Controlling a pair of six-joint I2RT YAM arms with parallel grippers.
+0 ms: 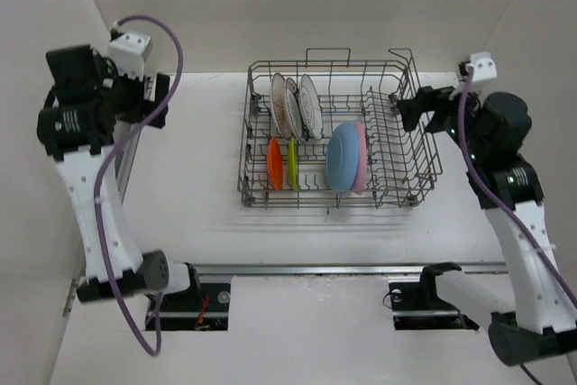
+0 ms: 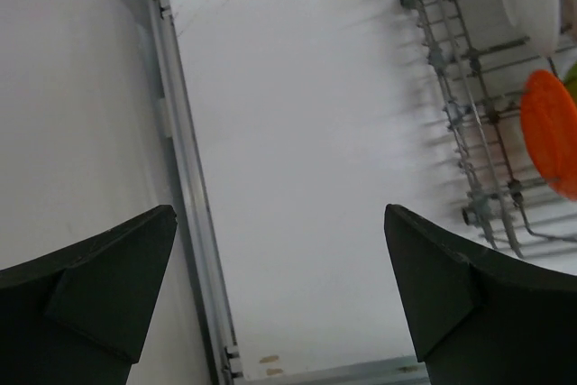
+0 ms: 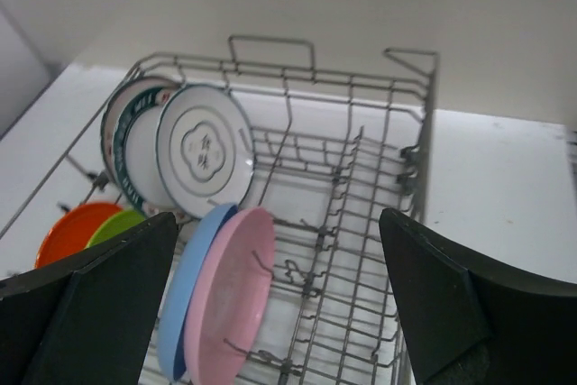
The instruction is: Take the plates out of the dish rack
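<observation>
The nearest white plate stands below my left gripper and to its right in the top view, so my left gripper needs to move across and down onto the plate's rim next.
The grey wire dish rack (image 1: 410, 146) stands mid-table. Upright in it are three white patterned plates (image 1: 295, 105) at the back left, a small orange plate (image 1: 274, 164) and a lime-green plate (image 1: 292, 163) at the front left, and a light-blue plate (image 1: 343, 157) with a pink plate (image 1: 361, 158) behind it. My right gripper (image 1: 403, 107) is open and empty, raised over the rack's right edge; its view shows the pink plate (image 3: 230, 286), the blue plate (image 3: 185, 286) and the white plates (image 3: 203, 151). My left gripper (image 1: 160, 96) is open and empty, high at the far left.
White walls close in the table on the left, back and right. A metal rail (image 2: 185, 187) runs along the left edge. The rack's left wire side (image 2: 460, 114) and the orange plate (image 2: 550, 132) show in the left wrist view.
</observation>
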